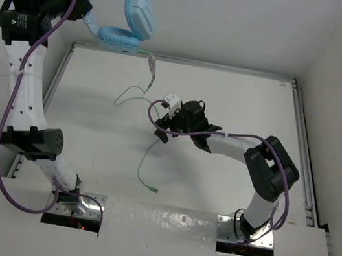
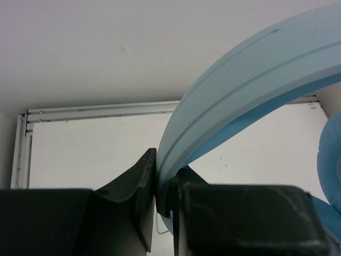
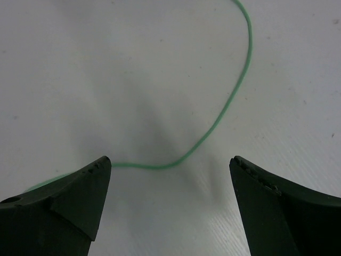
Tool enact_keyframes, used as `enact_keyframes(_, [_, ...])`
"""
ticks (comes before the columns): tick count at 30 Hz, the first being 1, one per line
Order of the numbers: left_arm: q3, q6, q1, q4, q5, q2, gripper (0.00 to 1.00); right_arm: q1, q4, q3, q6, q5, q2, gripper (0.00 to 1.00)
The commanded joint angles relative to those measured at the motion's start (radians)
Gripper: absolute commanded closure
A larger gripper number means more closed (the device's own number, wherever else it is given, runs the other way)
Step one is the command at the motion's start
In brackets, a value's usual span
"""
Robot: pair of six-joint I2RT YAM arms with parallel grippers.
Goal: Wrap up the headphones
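Next I should raise my right gripper outward, tilting it up, onto the cable just below its thick part, since the cable hangs down from the lower ear cup.
The light blue headphones [image 1: 122, 8] hang in the air above the table's back left corner. My left gripper [image 1: 80, 4] is shut on their curved headband [image 2: 240, 74], which is pinched between the two fingers of the left gripper [image 2: 160, 178]. One ear cup [image 2: 330, 160] shows at the right edge of the left wrist view. The thin pale green cable [image 1: 142, 162] runs from the lower ear cup down onto the table and ends in a plug near the front. My right gripper [image 1: 163, 127] is open low over the cable [image 3: 224, 117], whose bend lies between the fingertips of the right gripper [image 3: 169, 160], untouched.
The white table [image 1: 241, 100] has raised metal rails at the back [image 1: 220, 67] and along both sides. White walls stand close behind and to the right. Thick purple arm cables [image 1: 15, 95] loop along both arms.
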Motion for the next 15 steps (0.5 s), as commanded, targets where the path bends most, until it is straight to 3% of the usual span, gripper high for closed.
enact_keyframes(1, [0.020,-0.089,-0.014,0.085,0.032,-0.065,1.00,-0.003,0.017,0.120,-0.020,0.053,0.067,0.09])
enact_keyframes(5, [0.008,-0.093,-0.018,0.087,0.006,-0.073,1.00,0.006,-0.015,0.214,-0.020,0.034,0.150,0.11])
enact_keyframes(8, [-0.043,-0.086,-0.023,0.085,-0.035,-0.082,1.00,0.051,0.165,0.129,0.012,0.058,0.083,0.08])
enact_keyframes(9, [-0.055,-0.088,-0.021,0.087,-0.046,-0.084,1.00,0.059,0.326,0.063,0.043,0.082,0.037,0.06])
enact_keyframes(11, [-0.086,-0.094,-0.023,0.089,-0.060,-0.082,1.00,0.063,0.557,0.006,0.232,0.165,0.006,0.05])
enact_keyframes(15, [-0.095,-0.102,-0.023,0.099,-0.060,-0.079,1.00,0.063,0.703,0.064,0.414,0.218,0.020,0.08])
